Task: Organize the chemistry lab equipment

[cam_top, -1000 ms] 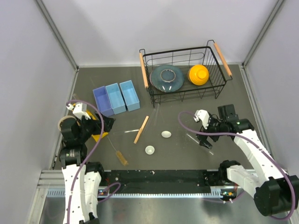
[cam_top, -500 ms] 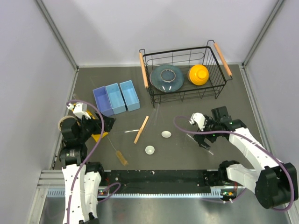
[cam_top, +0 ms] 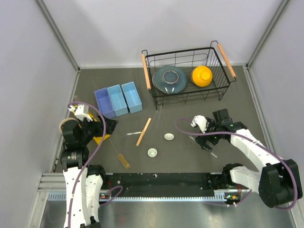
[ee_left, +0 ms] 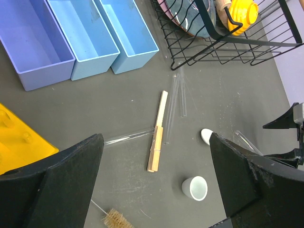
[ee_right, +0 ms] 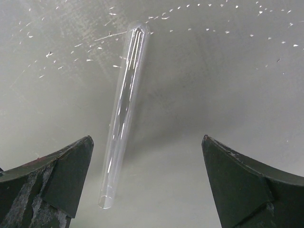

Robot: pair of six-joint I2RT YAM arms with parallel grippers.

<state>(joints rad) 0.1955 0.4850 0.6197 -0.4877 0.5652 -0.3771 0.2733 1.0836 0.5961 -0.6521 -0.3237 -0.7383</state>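
I will lower my right gripper next and close its fingers around the middle of the clear test tube (ee_right: 122, 111), because that part of the tube is just below it, between the fingers.
My right gripper (cam_top: 205, 143) is open and hovers low over a clear glass test tube (ee_right: 122, 111); the tube lies between the fingers, nearer the left one, and nothing is held. My left gripper (cam_top: 110, 126) is open and empty at the left (ee_left: 154, 190). In front of it lie a tan wooden stick (ee_left: 157, 130), a clear tube (ee_left: 127, 137) touching it, two more tubes (ee_left: 172, 111), a white cup (ee_left: 195, 187), a white dish (ee_left: 206, 135) and an amber-bristled wire brush (ee_left: 115, 219). From above I see the stick (cam_top: 144, 131), the brush (cam_top: 122, 159) and both white pieces (cam_top: 169, 137) (cam_top: 152, 152).
One violet-blue and two light-blue bins (cam_top: 118, 99) stand side by side at the back left. A black wire basket (cam_top: 147, 71) at the back holds a blue-grey plate (cam_top: 169, 79) and a yellow bowl (cam_top: 202, 76). A yellow block (ee_left: 19, 137) lies under my left gripper. Walls close in both sides.
My right gripper has moved left and a little forward over the test tube. The left arm and the loose items have not moved.
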